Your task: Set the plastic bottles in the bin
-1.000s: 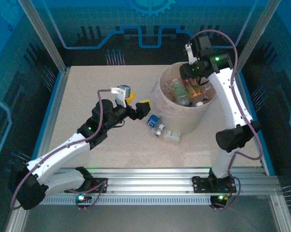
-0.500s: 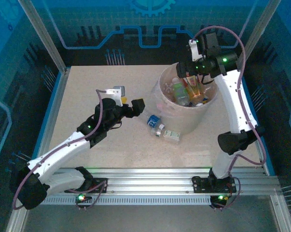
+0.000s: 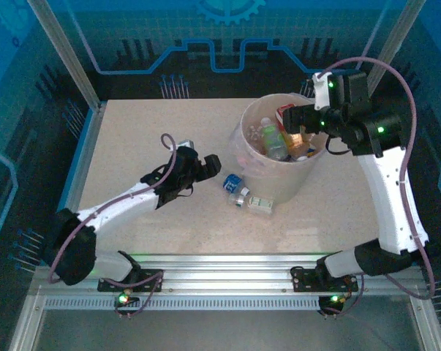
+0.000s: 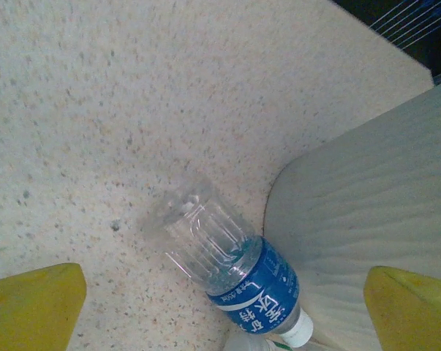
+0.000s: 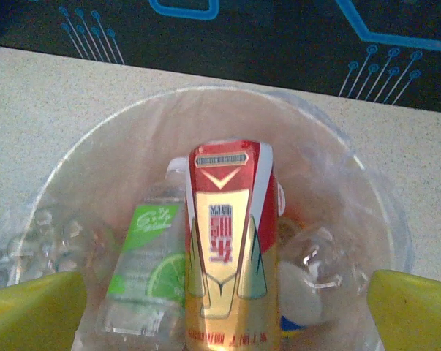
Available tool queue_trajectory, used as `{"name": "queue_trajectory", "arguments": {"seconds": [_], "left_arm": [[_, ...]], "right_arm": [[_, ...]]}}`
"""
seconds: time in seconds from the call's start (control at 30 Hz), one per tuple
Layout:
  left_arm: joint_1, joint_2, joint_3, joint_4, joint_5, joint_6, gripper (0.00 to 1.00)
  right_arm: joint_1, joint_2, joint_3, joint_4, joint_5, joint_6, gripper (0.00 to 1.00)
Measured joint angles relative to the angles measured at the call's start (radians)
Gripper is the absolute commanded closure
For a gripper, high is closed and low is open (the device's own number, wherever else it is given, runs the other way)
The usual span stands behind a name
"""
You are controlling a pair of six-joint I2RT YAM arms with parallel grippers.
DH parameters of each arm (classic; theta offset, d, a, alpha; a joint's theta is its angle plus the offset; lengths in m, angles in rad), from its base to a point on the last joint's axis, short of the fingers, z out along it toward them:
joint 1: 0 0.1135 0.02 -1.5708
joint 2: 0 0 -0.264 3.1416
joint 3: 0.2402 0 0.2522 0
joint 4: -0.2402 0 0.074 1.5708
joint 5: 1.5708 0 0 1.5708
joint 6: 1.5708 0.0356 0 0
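I will next turn my left gripper in line with the blue-labelled bottle (image 4: 238, 263) and lower it over the bottle's clear bottom half, because that lies at an angle below the gripper.
The bin (image 3: 243, 128) stands at the back right of the table and holds several plastic bottles. One has a red and gold label (image 5: 231, 241), and a lime-green one (image 5: 143, 263) leans beside it. My right gripper (image 3: 293, 119) hangs open over the bin's right rim, its yellow fingers wide of the red bottle and not touching it. Two bottles lie against the bin's base: a blue-labelled one (image 3: 233, 181) and a clear one (image 3: 255, 203). My left gripper (image 3: 213, 166) is open just left of the blue-labelled bottle (image 4: 238, 263), low over the table.
The bin wall (image 4: 366, 212) rises right behind the blue-labelled bottle. Bare speckled tabletop (image 3: 140, 131) lies to the left and front. Blue frame walls surround the table.
My right gripper opened and pulled back to the right, leaving the red and gold bottle in the bin. My left arm dropped lower, its gripper still beside the blue-labelled bottle.
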Motion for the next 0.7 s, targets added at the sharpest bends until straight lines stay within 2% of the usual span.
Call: {"name": "queue_trajectory", "arguments": {"seconds": [0.4, 0.7], "left_arm": [[0.000, 0.232, 0.042, 0.057, 0.097, -0.159, 0.02], [-0.001, 0.343, 0.058, 0.125, 0.142, -0.278, 0.10]], "right_arm": [[0.005, -0.142, -0.168, 0.068, -0.011, 0.030, 0.00], [0.005, -0.153, -0.200, 0.093, -0.011, 0.036, 0.00]]}}
